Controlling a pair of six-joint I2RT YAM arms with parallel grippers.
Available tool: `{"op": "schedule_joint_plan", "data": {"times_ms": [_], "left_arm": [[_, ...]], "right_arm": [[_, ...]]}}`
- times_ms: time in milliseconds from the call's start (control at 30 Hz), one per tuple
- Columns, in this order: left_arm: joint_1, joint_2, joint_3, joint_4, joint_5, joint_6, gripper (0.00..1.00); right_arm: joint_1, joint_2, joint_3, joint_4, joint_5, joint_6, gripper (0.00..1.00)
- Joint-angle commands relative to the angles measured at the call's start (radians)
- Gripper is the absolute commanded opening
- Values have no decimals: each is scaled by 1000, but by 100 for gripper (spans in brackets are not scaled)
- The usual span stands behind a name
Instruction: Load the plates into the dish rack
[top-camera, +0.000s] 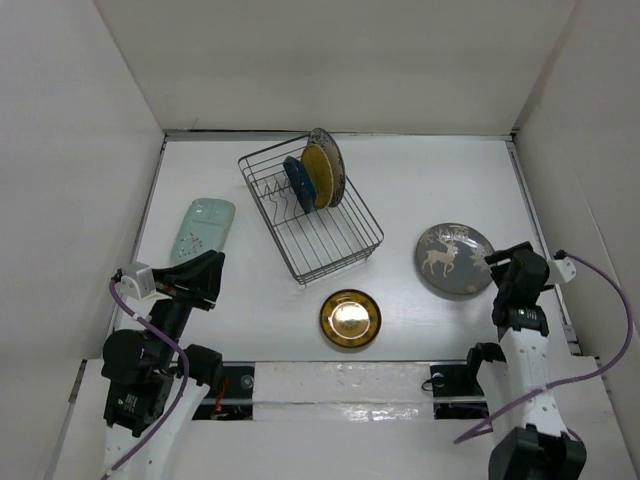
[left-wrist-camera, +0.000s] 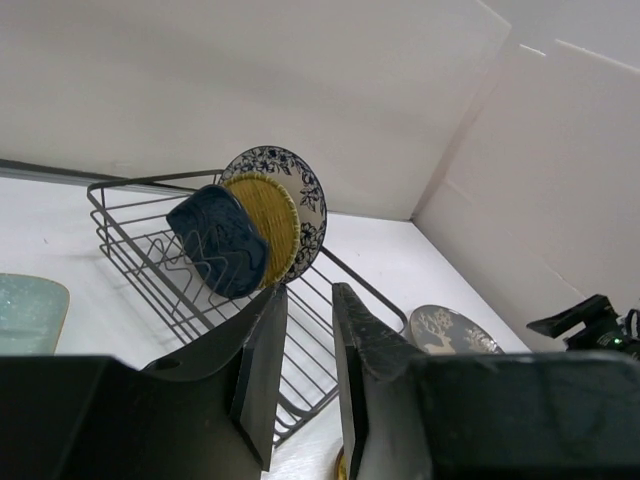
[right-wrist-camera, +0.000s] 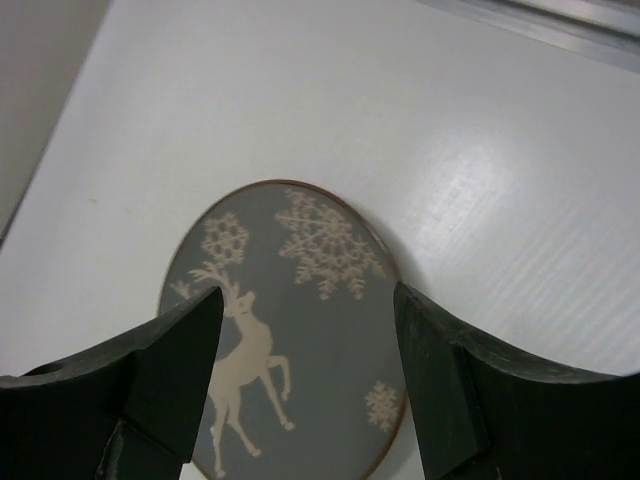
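The wide-open fingers of the right gripper are just above the grey plate's nearest rim (top-camera: 488, 276) (right-wrist-camera: 400, 415), which shows between them, so the right gripper needs to move down onto it.
The wire dish rack (top-camera: 345, 245) stands at the table's middle back, also in the left wrist view (left-wrist-camera: 140, 255). Three plates stand upright in it: white with blue floral rim (top-camera: 331, 153) (left-wrist-camera: 305, 180), yellow woven-look (top-camera: 317, 176) (left-wrist-camera: 277, 215) and navy leaf-shaped (top-camera: 297, 184) (left-wrist-camera: 220, 240). The pale mint oblong plate (top-camera: 203, 228) (left-wrist-camera: 25, 310), the shiny gold plate (top-camera: 350, 318) and the grey plate with a white deer (top-camera: 452, 260) (right-wrist-camera: 300, 340) lie flat on the table. My left gripper (top-camera: 207, 268) (left-wrist-camera: 308, 300) is narrowly open and empty, beside the mint plate. My right gripper (top-camera: 497, 272) (right-wrist-camera: 307, 295) is wide open just above the grey plate's right part.
White walls enclose the table on three sides. The grey plate (left-wrist-camera: 450, 330) and my right arm (left-wrist-camera: 590, 325) show past the rack in the left wrist view. The table's right edge strip (top-camera: 530, 220) runs close to the grey plate.
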Motion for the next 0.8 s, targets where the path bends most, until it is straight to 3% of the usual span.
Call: {"op": "schedule_joint_plan", "data": {"times_ms": [0, 67, 267, 500, 567, 600, 633, 700, 767], "left_arm": [[-9, -73, 4, 38, -24, -7, 23], [-9, -96, 1, 43, -30, -9, 25], [-9, -125, 1, 40, -50, -15, 28], [-38, -121, 7, 31, -65, -6, 28], [-38, -118, 10, 25, -65, -6, 28], [-38, -115, 10, 23, -65, -4, 28], [-38, -112, 12, 21, -64, -3, 28], [-38, -99, 13, 17, -65, -3, 27], [-38, -81, 13, 17, -55, 0, 27]], "right_arm": [[-115, 114, 26, -58, -166, 28, 75], [-176, 206, 40, -55, -209, 22, 75], [-195, 385, 42, -11, -281, 8, 75], [-217, 601, -10, 259, -535, 3, 70], [-226, 681, -33, 354, -568, 53, 53], [-226, 708, -45, 452, -592, 73, 42], [-226, 734, -76, 509, -608, 92, 21], [-226, 794, -104, 652, -615, 139, 3], [-226, 826, -128, 741, -641, 162, 0]]}}
